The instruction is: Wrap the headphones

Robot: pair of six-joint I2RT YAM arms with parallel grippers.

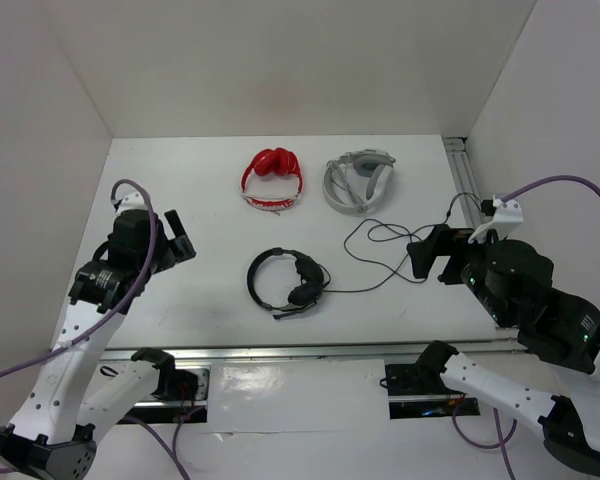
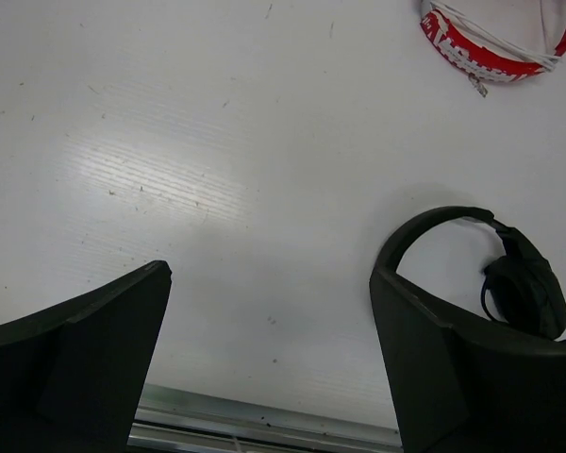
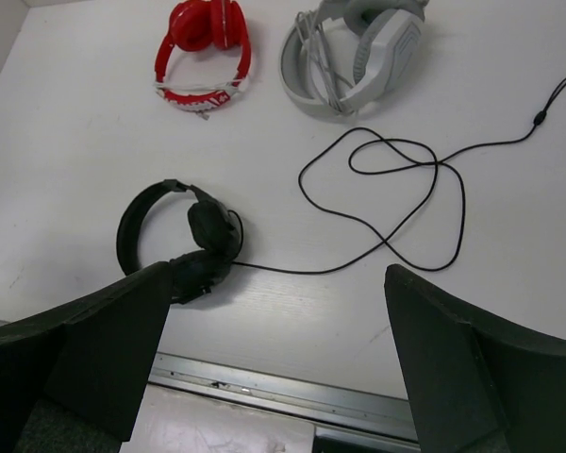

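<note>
Next, my left gripper crosses over, goes down and closes on the black headphones' cable-free headband curve (image 1: 251, 279) (image 2: 385, 254). The curve lies below the gripper and to its right in the top view.
The black headphones (image 1: 286, 279) lie flat on the white table near the front middle, earcups folded together on the right side. Their thin black cable (image 1: 380, 240) runs right in loose loops toward the right rail. They also show in the left wrist view (image 2: 524, 283) and the right wrist view (image 3: 203, 241), where the cable (image 3: 396, 203) lies uncoiled. My left gripper (image 1: 180, 238) is open and empty, hovering left of the headphones (image 2: 269, 274). My right gripper (image 1: 432, 255) is open and empty, above the cable's right part (image 3: 276, 274).
The red headphones (image 1: 272, 180) and the grey-white headphones (image 1: 358, 181) lie at the back middle, both also in the right wrist view (image 3: 203, 47) (image 3: 354, 52). A metal rail (image 1: 310, 350) runs along the front edge, another (image 1: 464, 175) along the right wall.
</note>
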